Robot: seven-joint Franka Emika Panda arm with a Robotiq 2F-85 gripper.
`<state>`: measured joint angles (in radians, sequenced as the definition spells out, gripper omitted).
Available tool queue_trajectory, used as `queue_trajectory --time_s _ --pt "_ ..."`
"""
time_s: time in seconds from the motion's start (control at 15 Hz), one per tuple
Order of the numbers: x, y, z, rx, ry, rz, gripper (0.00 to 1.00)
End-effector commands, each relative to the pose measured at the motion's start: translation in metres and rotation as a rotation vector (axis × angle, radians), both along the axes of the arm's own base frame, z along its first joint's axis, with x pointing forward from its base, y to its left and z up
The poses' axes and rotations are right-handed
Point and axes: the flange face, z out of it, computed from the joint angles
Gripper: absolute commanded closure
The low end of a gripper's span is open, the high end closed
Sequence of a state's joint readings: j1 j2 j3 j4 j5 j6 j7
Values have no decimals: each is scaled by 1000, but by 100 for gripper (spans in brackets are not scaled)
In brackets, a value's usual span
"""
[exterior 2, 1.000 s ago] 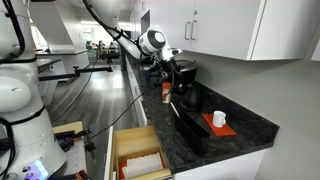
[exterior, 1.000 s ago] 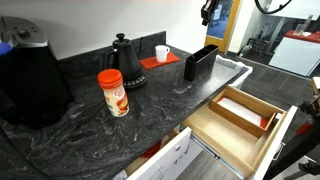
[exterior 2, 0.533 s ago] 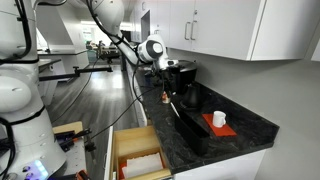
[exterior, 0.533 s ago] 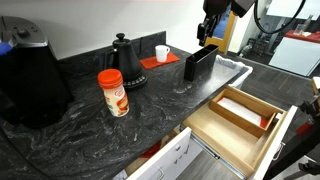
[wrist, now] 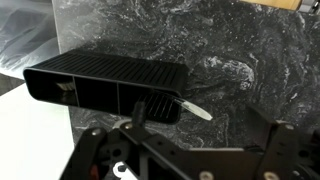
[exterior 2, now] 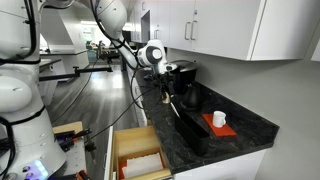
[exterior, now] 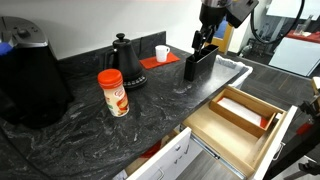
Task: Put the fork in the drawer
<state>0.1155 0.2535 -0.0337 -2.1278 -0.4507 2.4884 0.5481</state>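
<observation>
I will lower my open gripper toward the black holder's end, onto the top of the fork's handle [wrist: 202, 112], as the handle's pale end sticks out past the holder's rim.
The fork [wrist: 195, 108] shows in the wrist view as a pale silvery handle sticking out of one end of the black rectangular holder [wrist: 100, 84]. My gripper [wrist: 200, 130] hovers just above that handle, open, with nothing between its dark fingers [wrist: 136, 113]. In an exterior view the gripper [exterior: 204, 42] hangs over the holder [exterior: 199, 63] at the back of the counter. The drawer [exterior: 225, 135] is pulled out below the counter's front edge, and its light-wood box and inner divider tray are in sight. It also shows as a wooden box in an exterior view, drawer [exterior 2: 113, 150].
On the dark marble counter stand a black kettle [exterior: 123, 62], a white canister with a red-orange lid [exterior: 113, 92], a white cup [exterior: 161, 53] on a red mat and a large black appliance [exterior: 30, 85]. A waste bin with a clear plastic liner [exterior: 232, 66] stands beside the counter.
The arm has come down from the top of the picture toward the black holder. The jaws now stand apart above the fork's handle.
</observation>
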Motion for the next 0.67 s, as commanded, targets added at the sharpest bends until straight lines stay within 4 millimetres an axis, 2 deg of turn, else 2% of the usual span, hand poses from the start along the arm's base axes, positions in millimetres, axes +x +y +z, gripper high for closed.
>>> queue_trajectory --time_s 0.0,0.47,0.53,0.6 --pt "2 -1 -11 24 -16 20 0" --pt "13 -5 -39 11 -66 77 0" --pt "14 -6 -42 3 -76 86 7" --pt "16 -7 -44 -6 -86 96 26"
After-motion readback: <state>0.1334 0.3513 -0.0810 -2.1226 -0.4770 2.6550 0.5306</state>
